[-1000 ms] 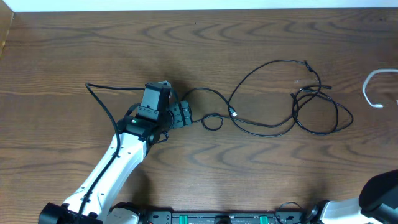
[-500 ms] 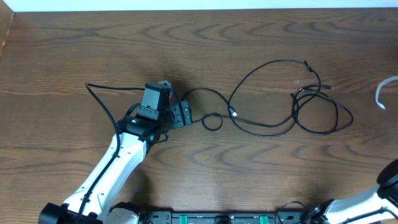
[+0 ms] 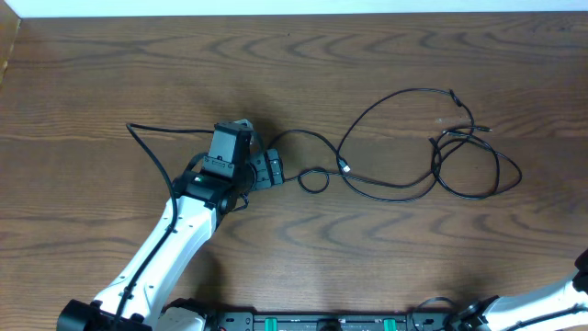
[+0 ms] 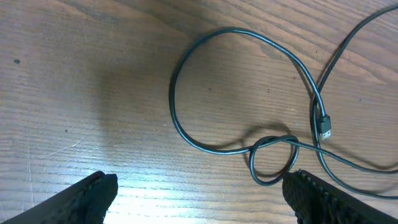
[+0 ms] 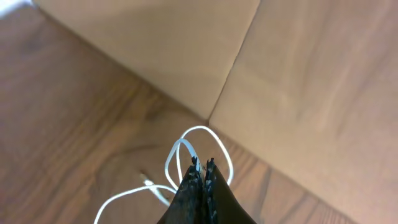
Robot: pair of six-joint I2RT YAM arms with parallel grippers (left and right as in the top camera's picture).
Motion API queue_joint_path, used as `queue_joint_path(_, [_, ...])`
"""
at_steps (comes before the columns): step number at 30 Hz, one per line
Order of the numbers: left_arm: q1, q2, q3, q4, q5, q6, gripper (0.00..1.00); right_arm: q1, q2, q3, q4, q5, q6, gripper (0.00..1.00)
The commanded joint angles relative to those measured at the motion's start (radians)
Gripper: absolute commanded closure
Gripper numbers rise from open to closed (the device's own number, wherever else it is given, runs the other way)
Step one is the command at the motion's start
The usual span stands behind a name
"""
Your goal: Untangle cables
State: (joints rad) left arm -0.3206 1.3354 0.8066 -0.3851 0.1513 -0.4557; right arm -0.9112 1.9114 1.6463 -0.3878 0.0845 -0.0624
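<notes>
My right gripper should stay above the wood beside the beige panels, free of black cables, and open to release the white cable (image 5: 198, 128).
Black cables lie tangled on the wooden table: one runs from a small loop (image 3: 313, 191) past a plug (image 3: 346, 168) to a larger knot of loops (image 3: 469, 197) on the right. My left gripper (image 3: 264, 169) rests just left of the small loop, open, nothing between its fingers; in the left wrist view the loop (image 4: 272, 181) and plug (image 4: 324, 127) lie ahead of the gripper (image 4: 199, 190). My right gripper (image 5: 203, 164) shows only in the right wrist view, shut on the white cable (image 5: 198, 128), which hangs in loops below it. The overhead view shows no white cable.
The left arm's own thicker black cable (image 3: 147, 153) curves over the table to its left. The right arm (image 3: 551, 299) reaches off the bottom right corner. Light beige panels (image 5: 298, 81) stand behind the right gripper, past the wooden surface.
The white cable and the right arm have moved right, the cable out of the overhead view's right edge. The left arm and the black cables have not moved.
</notes>
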Motion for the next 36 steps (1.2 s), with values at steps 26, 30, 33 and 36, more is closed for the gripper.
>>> queue_joint_path(26, [0.005,0.006,-0.004,0.0,-0.013,-0.001,0.09,0.007,0.145,0.062,-0.059,0.151,-0.086,0.01])
queue_joint_path(30, [0.005,0.006,-0.004,0.0,-0.013,-0.001,0.09,0.022,0.026,0.062,-0.066,0.056,-0.022,0.01])
queue_joint_path(33, [0.005,0.006,-0.004,0.0,-0.013,-0.001,0.09,0.037,-0.081,0.062,-0.068,-0.05,0.015,0.01])
queue_joint_path(36, [0.005,0.006,-0.004,0.0,-0.013,-0.001,0.09,0.056,-0.188,0.062,-0.066,-0.179,0.051,0.01])
